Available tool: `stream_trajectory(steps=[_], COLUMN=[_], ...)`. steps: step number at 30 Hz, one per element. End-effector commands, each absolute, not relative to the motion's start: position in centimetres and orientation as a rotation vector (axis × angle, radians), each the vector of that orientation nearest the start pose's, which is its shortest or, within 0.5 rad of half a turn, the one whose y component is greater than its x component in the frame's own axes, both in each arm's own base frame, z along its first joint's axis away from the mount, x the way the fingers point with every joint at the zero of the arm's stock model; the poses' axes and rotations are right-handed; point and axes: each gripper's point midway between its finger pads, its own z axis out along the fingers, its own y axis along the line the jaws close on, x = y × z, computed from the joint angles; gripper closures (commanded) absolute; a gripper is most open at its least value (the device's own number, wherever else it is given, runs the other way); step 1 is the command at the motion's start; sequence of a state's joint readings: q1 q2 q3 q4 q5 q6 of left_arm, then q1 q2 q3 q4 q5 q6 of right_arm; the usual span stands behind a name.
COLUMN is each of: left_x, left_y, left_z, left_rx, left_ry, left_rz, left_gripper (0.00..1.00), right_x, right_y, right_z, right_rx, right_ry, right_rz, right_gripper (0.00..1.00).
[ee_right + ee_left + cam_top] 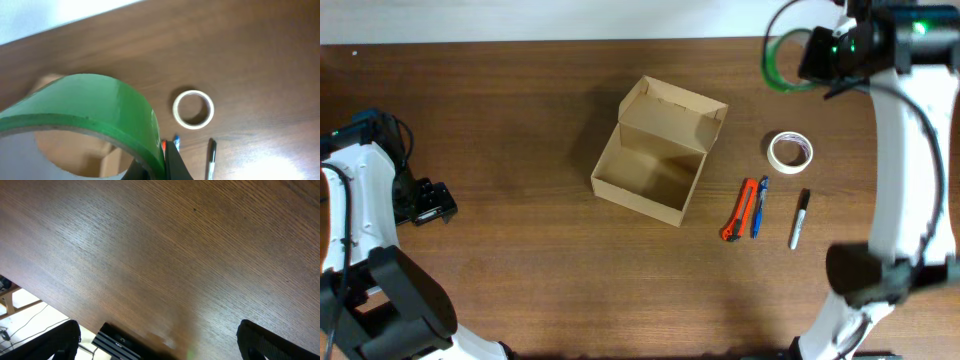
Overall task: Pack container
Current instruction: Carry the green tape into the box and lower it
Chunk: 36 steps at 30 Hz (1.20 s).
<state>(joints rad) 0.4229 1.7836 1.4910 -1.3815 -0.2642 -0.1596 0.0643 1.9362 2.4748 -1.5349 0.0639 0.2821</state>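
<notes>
The roll will next go left in the overhead view and down toward the box's empty interior (638,170) below, where my right gripper will release it.
The container (655,165) is an open tan cardboard box at the table's middle, flap lid raised at the back, nothing visible inside; part of it shows through the roll in the right wrist view (75,155). My right gripper (162,160) is shut on a green tape roll (100,107) and holds it high above the table's back right (782,62). A white tape roll (789,150) (193,109), an orange box cutter (738,210), a blue pen (758,206) and a black marker (800,218) (211,157) lie right of the box. My left gripper (160,345) is open, over bare wood at the far left (428,203).
The wooden table's back edge meets a white wall (30,15). In the left wrist view the table's edge (45,297) shows, with a black striped object (120,342) and floor beyond it.
</notes>
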Motion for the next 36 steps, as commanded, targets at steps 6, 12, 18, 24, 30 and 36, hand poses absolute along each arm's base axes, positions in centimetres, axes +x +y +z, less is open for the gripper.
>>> stream_trajectory(steps=[6, 12, 18, 24, 30, 36], left_x=[25.7, 25.7, 25.7, 25.7, 25.7, 25.7], left_y=[16.4, 16.4, 16.4, 16.4, 16.4, 16.4], left_z=[12.0, 12.0, 12.0, 12.0, 12.0, 12.0], left_rx=[-0.899, -0.900, -0.899, -0.899, -0.899, -0.899], left_ry=[3.124, 3.124, 3.124, 3.124, 3.124, 3.124], left_rz=[0.393, 0.393, 0.393, 0.393, 0.393, 0.393], left_gripper=[0.00, 0.00, 0.00, 0.00, 0.00, 0.00], right_x=[38.1, 40.1, 43.1, 43.7, 43.4, 42.2], right_y=[13.9, 21.6, 24.5, 24.4, 24.1, 24.5], right_z=[32.4, 27.3, 19.6, 14.5, 11.7, 9.9], right_rx=[-0.216, -0.433, -0.498, -0.517, -0.531, -0.558], right_ry=[2.616, 2.584, 2.658, 2.765, 2.844, 2.906], right_rz=[-0.008, -0.076, -0.130, -0.158, -0.166, -0.127], right_gripper=[0.96, 0.96, 0.96, 0.96, 0.97, 0.97])
